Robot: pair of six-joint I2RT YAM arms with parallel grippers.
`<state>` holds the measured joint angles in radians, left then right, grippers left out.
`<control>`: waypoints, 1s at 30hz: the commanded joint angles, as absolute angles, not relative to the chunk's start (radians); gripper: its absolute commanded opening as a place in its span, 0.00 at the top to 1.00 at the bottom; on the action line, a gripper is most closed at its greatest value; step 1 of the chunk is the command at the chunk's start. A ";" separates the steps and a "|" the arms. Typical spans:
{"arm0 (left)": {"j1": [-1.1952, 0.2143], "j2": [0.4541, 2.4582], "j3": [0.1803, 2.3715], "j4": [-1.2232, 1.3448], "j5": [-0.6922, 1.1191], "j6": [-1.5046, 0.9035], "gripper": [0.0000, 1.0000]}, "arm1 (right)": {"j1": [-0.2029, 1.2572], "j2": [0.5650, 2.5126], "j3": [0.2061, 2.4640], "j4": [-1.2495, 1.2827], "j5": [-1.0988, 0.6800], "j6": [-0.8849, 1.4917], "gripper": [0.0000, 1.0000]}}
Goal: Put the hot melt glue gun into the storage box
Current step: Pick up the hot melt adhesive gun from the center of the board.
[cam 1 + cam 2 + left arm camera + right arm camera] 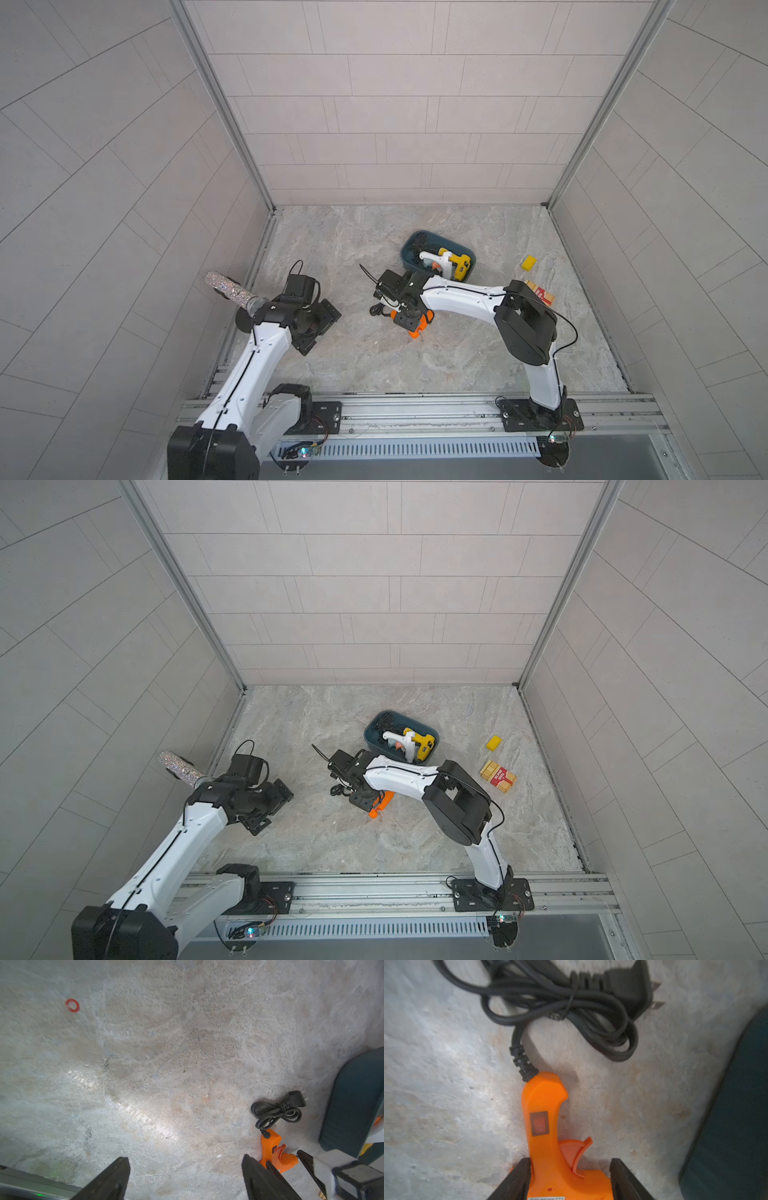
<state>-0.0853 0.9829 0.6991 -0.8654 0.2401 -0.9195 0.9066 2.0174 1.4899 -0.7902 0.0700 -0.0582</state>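
Note:
I will move my right gripper toward the cord [571, 1001] and down next, and close it on the handle by the red switch [540, 1124], because the gun is narrower there than at its body.
An orange hot melt glue gun [419, 326] [380, 802] [544, 1105] lies flat on the stone-patterned table, its bundled black cord [571, 1001] [276, 1111] beside the handle. My right gripper [570, 1160] [409, 320] is down over the gun's body, open. One finger touches the gun's side and the other stands just off it. The dark teal storage box [415, 245] [376, 729] [737, 1126] sits just behind, holding a white glue gun [436, 262] and a yellow one [461, 266]. My left gripper [185, 1158] [320, 328] hovers open over bare table at the left.
A yellow block [529, 262] and a red-and-tan box [542, 294] lie to the right of the storage box. A glittery microphone [232, 291] rests by the left wall. A small red ring [72, 1005] lies on the table in the left wrist view.

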 commanded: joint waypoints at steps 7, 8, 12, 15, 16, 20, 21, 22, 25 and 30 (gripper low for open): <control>-0.080 1.001 0.731 -0.874 0.231 -0.906 0.08 | 0.895 2.053 1.506 -0.840 -0.032 0.001 0.31; -0.080 1.003 0.733 -0.875 0.231 -0.905 0.08 | 0.891 2.058 1.505 -0.840 -0.034 0.009 0.31; -0.079 1.012 0.746 -0.882 0.231 -0.900 0.07 | 0.860 2.082 1.500 -0.863 -0.044 0.049 0.33; -0.077 1.016 0.758 -0.887 0.230 -0.892 0.08 | 0.834 2.086 1.482 -0.876 -0.061 0.066 0.37; -0.077 1.019 0.763 -0.890 0.231 -0.889 0.08 | 0.828 2.080 1.471 -0.875 -0.065 0.068 0.40; -0.077 1.030 0.797 -0.883 0.244 -0.866 0.08 | 0.806 2.035 1.446 -0.877 -0.102 0.072 0.63; -0.077 1.035 0.811 -0.877 0.254 -0.857 0.08 | 0.802 2.018 1.444 -0.883 -0.117 0.071 0.68; -0.078 1.038 0.824 -0.870 0.264 -0.850 0.08 | 0.799 2.001 1.445 -0.891 -0.134 0.072 0.72; -0.078 1.062 0.876 -0.854 0.297 -0.820 0.08 | 0.789 1.943 1.473 -0.946 -0.213 0.073 0.81; -0.087 1.113 1.005 -0.835 0.372 -0.762 0.08 | 0.735 1.836 1.551 -1.040 -0.497 0.084 0.89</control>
